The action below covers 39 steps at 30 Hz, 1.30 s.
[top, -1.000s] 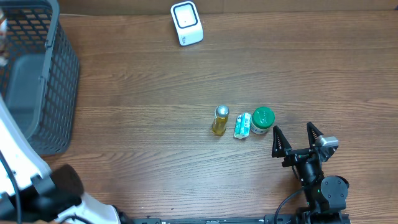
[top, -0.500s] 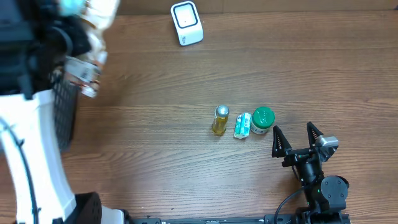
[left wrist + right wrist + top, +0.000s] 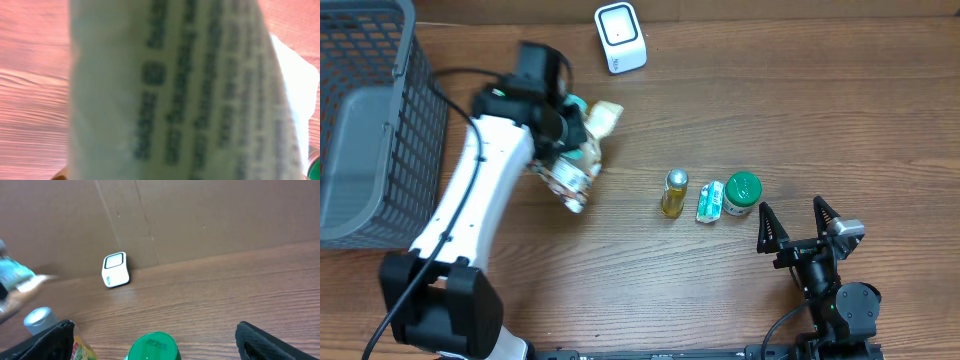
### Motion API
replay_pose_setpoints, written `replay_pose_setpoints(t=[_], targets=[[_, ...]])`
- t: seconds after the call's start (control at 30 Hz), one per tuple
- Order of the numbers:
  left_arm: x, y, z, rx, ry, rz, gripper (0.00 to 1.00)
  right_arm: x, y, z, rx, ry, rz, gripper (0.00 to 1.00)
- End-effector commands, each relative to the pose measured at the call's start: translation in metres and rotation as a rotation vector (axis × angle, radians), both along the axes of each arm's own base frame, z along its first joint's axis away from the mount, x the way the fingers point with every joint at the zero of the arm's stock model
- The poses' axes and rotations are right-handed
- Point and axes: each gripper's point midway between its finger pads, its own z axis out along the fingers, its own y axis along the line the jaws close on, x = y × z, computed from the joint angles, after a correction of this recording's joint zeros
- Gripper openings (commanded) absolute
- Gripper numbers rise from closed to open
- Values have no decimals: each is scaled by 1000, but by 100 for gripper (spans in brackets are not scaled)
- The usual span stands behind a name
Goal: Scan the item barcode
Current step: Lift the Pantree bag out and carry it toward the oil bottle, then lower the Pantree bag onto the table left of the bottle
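Observation:
My left gripper is above bare tabletop, which is also to its right in the overhead view, so it will go down toward the yellow bottle and let go of the cream bag and the teal packet.
My left gripper (image 3: pixel 563 130) is shut on two items, a cream bag and a teal packet (image 3: pixel 582 152), held above the table just below and left of the white barcode scanner (image 3: pixel 620 38). In the left wrist view the packet (image 3: pixel 175 95) fills the frame with blurred dark print, hiding the fingers. It shows as a blur (image 3: pixel 12 275) at the left edge of the right wrist view, with the scanner (image 3: pixel 116 270) against the back wall. My right gripper (image 3: pixel 798 225) stands open at the front right, holding nothing.
A yellow bottle (image 3: pixel 674 193), a small green-and-white carton (image 3: pixel 710 201) and a green-lidded jar (image 3: pixel 742 193) stand in a row just left of the right gripper. A dark mesh basket (image 3: pixel 370 120) fills the far left. A cardboard wall (image 3: pixel 200 215) backs the table.
My left arm has swung right from over the basket, carrying the packet to the middle-left of the table near the scanner. The right arm has not moved.

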Motion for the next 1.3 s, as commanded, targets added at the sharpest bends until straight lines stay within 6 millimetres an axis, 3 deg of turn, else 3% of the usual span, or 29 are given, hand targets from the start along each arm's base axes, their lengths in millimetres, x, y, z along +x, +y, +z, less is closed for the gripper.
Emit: replay_pose_setpoints(t=[0.0, 0.1, 0.27, 0.83, 1.13, 1.27], targets=[[-13, -25, -25, -38, 20, 57, 4, 0, -2, -2, 0, -2, -10, 100], [-20, -39, -46, -9, 8, 53, 4, 0, -2, -2, 0, -2, -10, 100], [-32, -45, -68, 45, 0, 143, 4, 0, -2, -2, 0, -2, -10, 100], [-37, -51, -87, 96, -64, 189, 5, 0, -2, -2, 0, -1, -10, 100], [-39, -50, -89, 100, -57, 187, 17, 0, -2, -2, 0, -2, -10, 100], [-41, -49, -89, 105, -50, 186, 33, 0, -2, -2, 0, -2, -10, 100]])
